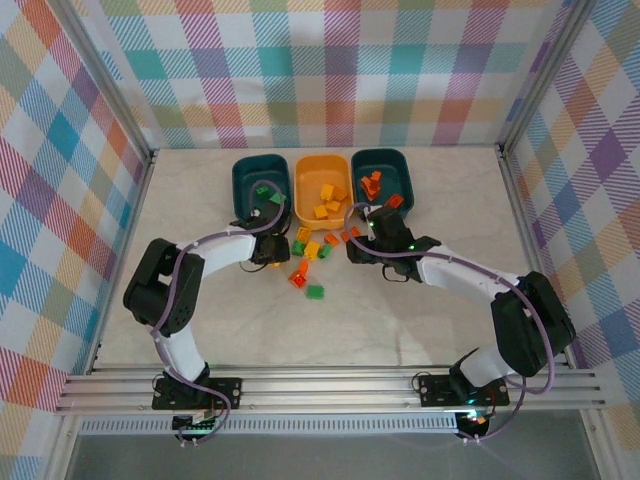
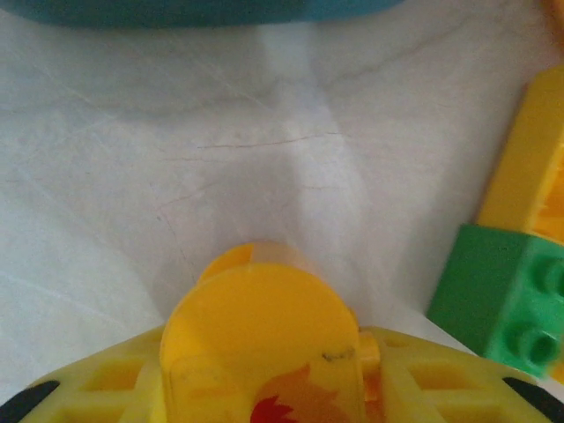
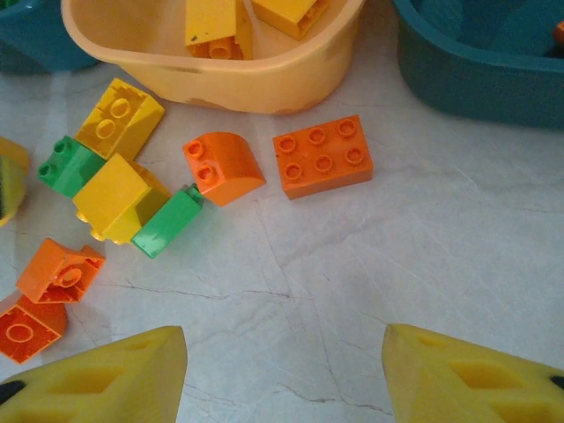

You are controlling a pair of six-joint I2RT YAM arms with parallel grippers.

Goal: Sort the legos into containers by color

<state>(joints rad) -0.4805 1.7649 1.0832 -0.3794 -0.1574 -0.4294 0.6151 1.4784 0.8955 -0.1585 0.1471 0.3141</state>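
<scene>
The robot should lift the rounded yellow lego with its left gripper away from the robot's base and over the yellow-orange tub (image 1: 322, 190) before it opens that gripper.
Three containers stand in a row at the back: a teal tub (image 1: 262, 185) with a green lego, a yellow-orange tub (image 1: 322, 190) with yellow legos, and a teal tub (image 1: 383, 180) with orange ones. Loose legos (image 1: 310, 255) lie in front of them. My left gripper (image 1: 272, 252) (image 2: 264, 388) is at the pile's left edge, shut on a rounded yellow lego (image 2: 260, 322) with a red flame print. My right gripper (image 1: 355, 243) (image 3: 284, 370) hangs open over bare table. An orange flat brick (image 3: 322, 156) and a curved orange brick (image 3: 223, 166) lie just ahead of it.
In the right wrist view, yellow (image 3: 119, 196), green (image 3: 167, 222) and orange (image 3: 60, 269) bricks cluster at the left, with the yellow tub's wall (image 3: 220, 84) behind them. A green brick (image 2: 498, 295) and a yellow brick (image 2: 529, 167) lie right of the left gripper. Checked walls enclose the table.
</scene>
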